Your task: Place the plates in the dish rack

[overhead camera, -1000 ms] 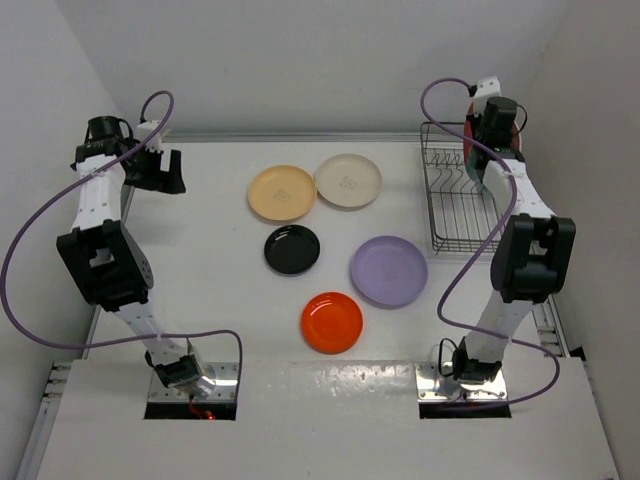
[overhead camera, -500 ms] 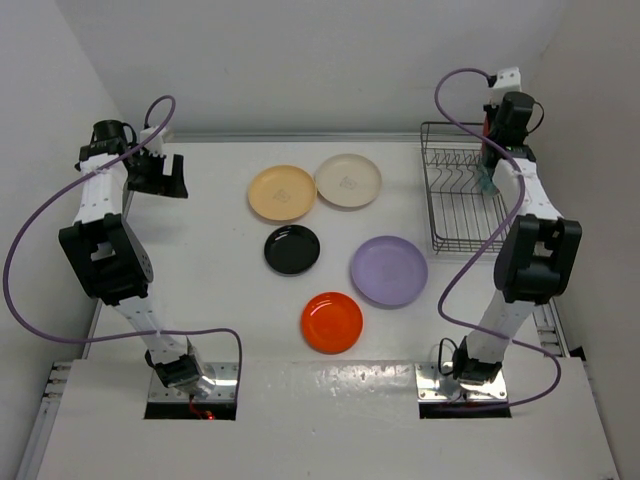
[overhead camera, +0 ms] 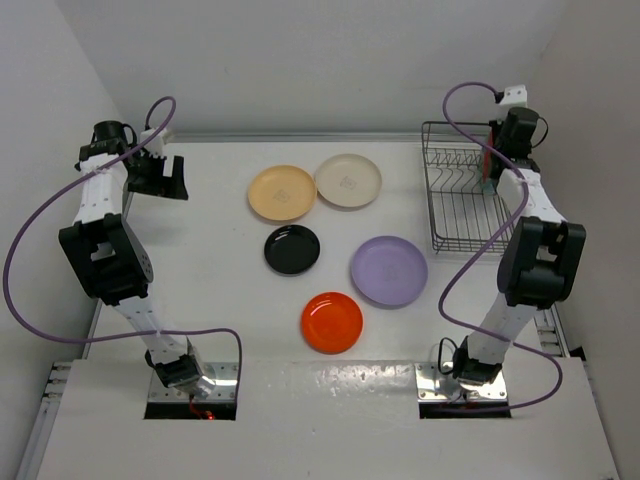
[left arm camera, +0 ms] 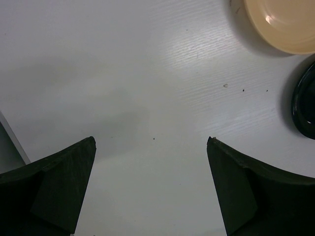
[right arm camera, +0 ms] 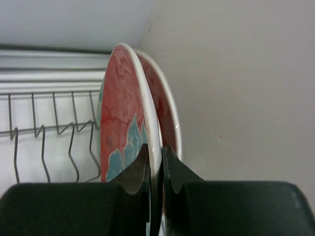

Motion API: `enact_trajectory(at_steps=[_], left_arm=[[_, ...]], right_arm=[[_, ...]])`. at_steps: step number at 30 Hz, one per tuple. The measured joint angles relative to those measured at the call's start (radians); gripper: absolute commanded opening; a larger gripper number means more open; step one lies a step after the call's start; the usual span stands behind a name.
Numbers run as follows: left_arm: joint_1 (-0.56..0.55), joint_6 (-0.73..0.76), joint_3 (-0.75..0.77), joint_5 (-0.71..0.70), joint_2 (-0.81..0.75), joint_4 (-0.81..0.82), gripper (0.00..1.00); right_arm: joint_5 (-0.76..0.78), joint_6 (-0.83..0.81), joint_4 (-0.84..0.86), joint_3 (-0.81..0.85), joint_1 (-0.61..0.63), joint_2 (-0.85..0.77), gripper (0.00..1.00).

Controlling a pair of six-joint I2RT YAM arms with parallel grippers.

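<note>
My right gripper will next lower a little beside the standing red floral plate and release the held plate's rim, as the rack's wire end is below it.
The dish rack (overhead camera: 462, 200) of dark wire stands at the back right. My right gripper (right arm camera: 155, 147) is shut on the rim of a red plate with teal flowers (right arm camera: 123, 108), held on edge at the rack's right end. A second red floral plate (right arm camera: 166, 105) stands just behind it, next to the wall. In the top view the held plate (overhead camera: 489, 148) shows as a thin sliver under my right gripper (overhead camera: 497, 160). On the table lie the yellow-orange (overhead camera: 282, 193), cream (overhead camera: 348, 180), black (overhead camera: 292, 249), lilac (overhead camera: 389, 270) and orange-red (overhead camera: 332, 322) plates. My left gripper (overhead camera: 160, 177) is open and empty at the far left.
The rack's upright prongs (right arm camera: 49, 132) stand in a row left of the held plate. The side wall (right arm camera: 246, 98) is close on the right. In the left wrist view the open left gripper (left arm camera: 150, 142) hangs over bare table, with the yellow-orange plate (left arm camera: 283, 24) and black plate (left arm camera: 305, 103) at the right edge.
My right gripper has carried the red floral plate rightward to the rack's right end. The left gripper shifted slightly right at first, then stayed still.
</note>
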Motion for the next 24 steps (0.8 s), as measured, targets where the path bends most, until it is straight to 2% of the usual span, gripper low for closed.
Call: enact_trajectory(at_steps=[8, 12, 13, 15, 16, 21, 22, 24], left_arm=[[0.0, 0.014, 0.003, -0.005, 0.0, -0.018, 1.0], [0.0, 0.023, 0.004, -0.006, 0.0, -0.029, 1.0], [-0.002, 0.026, 0.004, -0.007, 0.0, -0.031, 1.0], [-0.003, 0.029, 0.004, -0.008, 0.0, -0.034, 1.0], [-0.004, 0.03, 0.004, -0.008, 0.0, -0.035, 1.0], [-0.007, 0.034, 0.004, -0.008, 0.0, -0.039, 1.0], [-0.008, 0.036, 0.004, -0.008, 0.0, -0.04, 1.0], [-0.011, 0.042, 0.004, -0.008, 0.0, -0.044, 1.0]], right_arm=[[-0.07, 0.063, -0.008, -0.039, -0.015, 0.006, 0.0], [-0.113, 0.071, 0.007, -0.039, -0.027, 0.032, 0.12], [-0.122, 0.074, 0.006, -0.039, -0.029, 0.04, 0.25], [-0.132, 0.078, 0.01, -0.035, -0.031, 0.055, 0.34], [-0.135, 0.08, 0.014, -0.029, -0.031, 0.056, 0.5], [-0.166, 0.081, 0.039, 0.053, -0.032, 0.052, 0.78], [-0.175, 0.081, 0.039, 0.062, -0.032, 0.045, 0.88], [-0.189, 0.083, 0.027, 0.074, -0.029, 0.024, 0.97]])
